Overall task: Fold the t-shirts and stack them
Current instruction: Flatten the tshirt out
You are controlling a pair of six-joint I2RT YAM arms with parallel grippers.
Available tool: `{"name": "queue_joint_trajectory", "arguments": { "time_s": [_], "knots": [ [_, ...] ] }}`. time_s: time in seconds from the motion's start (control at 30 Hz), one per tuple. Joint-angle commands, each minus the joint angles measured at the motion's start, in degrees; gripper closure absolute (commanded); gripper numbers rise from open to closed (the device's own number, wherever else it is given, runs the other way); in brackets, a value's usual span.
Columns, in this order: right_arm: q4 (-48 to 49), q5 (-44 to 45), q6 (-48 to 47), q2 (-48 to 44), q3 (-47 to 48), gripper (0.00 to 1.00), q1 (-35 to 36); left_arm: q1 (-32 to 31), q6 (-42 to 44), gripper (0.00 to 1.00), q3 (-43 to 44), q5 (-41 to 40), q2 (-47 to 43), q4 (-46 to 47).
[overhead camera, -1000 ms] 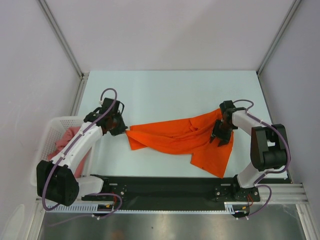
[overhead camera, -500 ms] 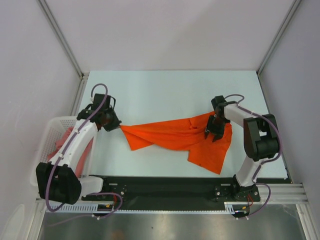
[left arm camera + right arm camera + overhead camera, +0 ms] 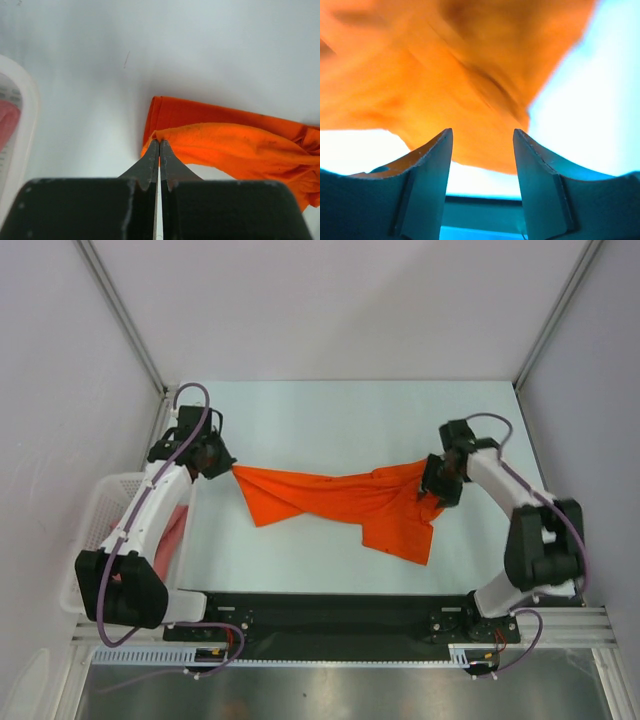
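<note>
My right gripper draws back and lowers onto the orange t-shirt's nearest corner [image 3: 427, 561] [image 3: 512, 169] next, since that corner lies below the gripper and closer to my base.
The bright orange t-shirt [image 3: 340, 502] lies crumpled and stretched across the middle of the table. My left gripper [image 3: 228, 466] is shut on its left corner; the left wrist view shows the fingertips pinching the cloth edge [image 3: 165, 135]. My right gripper [image 3: 436, 486] is at the shirt's right end, with jaws open. In the right wrist view the orange cloth [image 3: 445, 75] lies on the table below the open gripper [image 3: 482, 135], blurred. The salmon-pink t-shirt [image 3: 174, 532] lies bunched in the basket at the left.
The white lattice basket [image 3: 92, 530] stands off the table's left edge, and its rim shows in the left wrist view [image 3: 27, 100]. A black rail [image 3: 330, 610] runs along the near edge. Walls close in the table at the back and sides.
My left gripper has moved back and to the left, dragging the shirt's left corner with it. The whole shirt has slid left and stretched. My right gripper has shifted towards the back.
</note>
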Motion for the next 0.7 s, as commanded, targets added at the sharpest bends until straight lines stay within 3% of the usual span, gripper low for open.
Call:
{"name": "queue_joint_trajectory", "arguments": {
  "time_s": [0.0, 0.2, 0.67],
  "knots": [
    [-6.6, -1.4, 0.5, -13.0, -10.4, 0.44, -1.8, 0.6, 0.9, 1.00, -2.1, 2.6, 0.3, 2.6],
    [-3.6, -5.9, 5.1, -21.0, -25.5, 0.49, -2.0, 0.5, 1.1, 1.00, -2.9, 4.2, 0.2, 3.3],
    [-0.4, -6.3, 9.7, -16.4, -27.1, 0.61, -3.2, 0.5, 0.8, 1.00, -3.7, 6.0, -1.0, 3.3]
  ]
}}
